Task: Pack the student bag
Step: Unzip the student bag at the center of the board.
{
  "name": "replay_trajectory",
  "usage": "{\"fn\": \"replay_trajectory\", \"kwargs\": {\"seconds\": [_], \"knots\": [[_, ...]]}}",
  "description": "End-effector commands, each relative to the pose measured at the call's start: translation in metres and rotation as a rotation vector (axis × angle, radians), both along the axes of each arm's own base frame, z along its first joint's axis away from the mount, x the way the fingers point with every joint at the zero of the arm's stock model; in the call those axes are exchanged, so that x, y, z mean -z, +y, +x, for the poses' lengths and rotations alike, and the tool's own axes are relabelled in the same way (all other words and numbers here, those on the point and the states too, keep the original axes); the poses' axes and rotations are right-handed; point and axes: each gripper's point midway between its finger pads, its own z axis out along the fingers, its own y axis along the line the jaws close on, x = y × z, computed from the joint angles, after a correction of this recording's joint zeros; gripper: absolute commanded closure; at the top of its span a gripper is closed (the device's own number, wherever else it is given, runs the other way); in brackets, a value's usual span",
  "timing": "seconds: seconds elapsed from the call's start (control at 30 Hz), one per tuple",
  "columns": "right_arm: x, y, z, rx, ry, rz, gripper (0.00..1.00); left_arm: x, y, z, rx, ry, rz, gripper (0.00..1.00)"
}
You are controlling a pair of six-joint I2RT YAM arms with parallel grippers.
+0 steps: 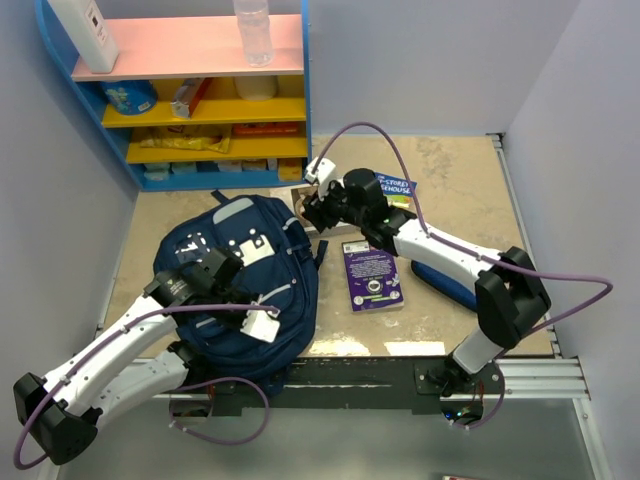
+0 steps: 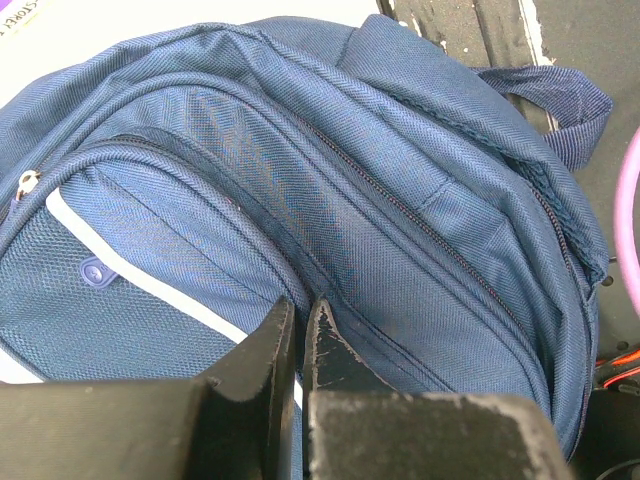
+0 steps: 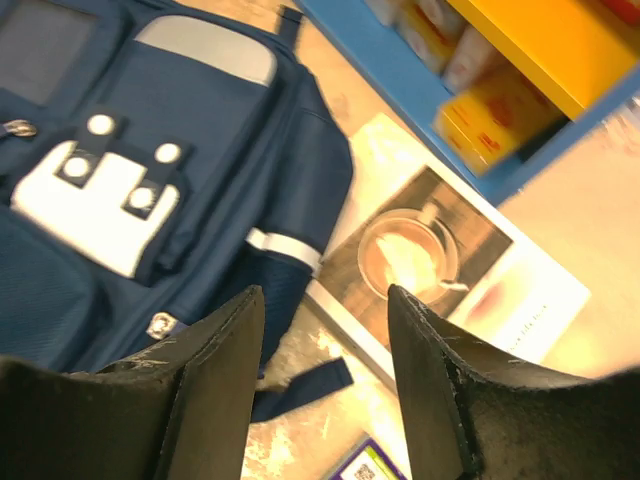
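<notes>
The robot's right gripper is open and the navy pull tab (image 1: 291,251) (image 3: 177,327) lies below it and back from it, so the gripper will lower back onto the bag's side zip and close.
The student bag (image 1: 290,265) is a large navy backpack lying flat on the table's left half, with its white patch (image 3: 95,200) facing up. My left gripper (image 1: 222,262) rests on the bag's top. Its jaws stand shut, and the tips (image 2: 303,305) touch a zip seam of the blue fabric (image 2: 400,200). My right gripper (image 1: 316,205) hovers open just right of the bag's upper corner (image 3: 150,120). Nothing is between its fingers (image 3: 325,292). Below them lie bare table and a loose bag strap (image 3: 300,385).
A book with a coffee-cup cover (image 3: 420,250) lies beside the bag under my right gripper. A purple book (image 1: 372,275) and a blue book (image 1: 398,188) lie further right. A navy pencil case (image 1: 445,282) sits under my right arm. A blue shelf unit (image 1: 190,100) stands at the back left.
</notes>
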Motion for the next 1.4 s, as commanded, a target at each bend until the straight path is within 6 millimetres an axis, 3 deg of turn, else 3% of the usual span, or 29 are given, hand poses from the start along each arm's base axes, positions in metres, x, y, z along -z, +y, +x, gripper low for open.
{"fn": "replay_trajectory", "kwargs": {"seconds": [0.0, 0.13, 0.23, 0.33, 0.57, 0.6, 1.03, 1.2, 1.23, 1.27, 1.3, 1.37], "knots": [[-0.005, 0.023, -0.028, -0.151, 0.003, 0.047, 0.45, -0.006, -0.008, -0.017, 0.103, 0.021, -0.052, 1.00], [-0.012, 0.024, -0.057, -0.320, -0.231, 0.039, 0.45, -0.004, -0.003, -0.022, 0.122, 0.030, -0.037, 1.00], [0.025, 0.022, -0.058, -0.406, -0.187, -0.119, 0.46, -0.003, -0.004, -0.024, 0.128, 0.034, -0.044, 1.00], [0.036, 0.025, -0.053, -0.450, -0.190, -0.191, 0.47, -0.004, -0.006, -0.023, 0.125, 0.039, -0.052, 1.00], [0.037, 0.035, -0.037, -0.493, -0.247, -0.258, 0.46, -0.004, -0.006, -0.023, 0.121, 0.040, -0.048, 1.00], [0.045, 0.036, -0.042, -0.521, -0.224, -0.277, 0.47, -0.003, -0.005, -0.023, 0.119, 0.039, -0.047, 1.00], [0.071, 0.055, -0.054, -0.615, -0.194, -0.311, 0.51, -0.004, -0.005, -0.021, 0.111, 0.026, -0.048, 1.00], [0.075, 0.059, -0.053, -0.625, -0.178, -0.325, 0.65, -0.005, -0.006, -0.019, 0.101, 0.022, -0.054, 1.00], [0.074, 0.059, -0.053, -0.625, -0.177, -0.326, 0.71, -0.006, -0.007, -0.018, 0.099, 0.020, -0.056, 1.00], [0.075, 0.058, -0.053, -0.620, -0.176, -0.332, 0.91, -0.006, -0.008, -0.018, 0.098, 0.019, -0.059, 1.00], [0.075, 0.057, -0.053, -0.620, -0.178, -0.338, 0.97, -0.005, -0.007, -0.018, 0.094, 0.021, -0.059, 1.00], [0.069, 0.055, -0.054, -0.607, -0.193, -0.330, 1.00, -0.005, -0.009, -0.014, 0.072, 0.017, -0.063, 1.00]]}}
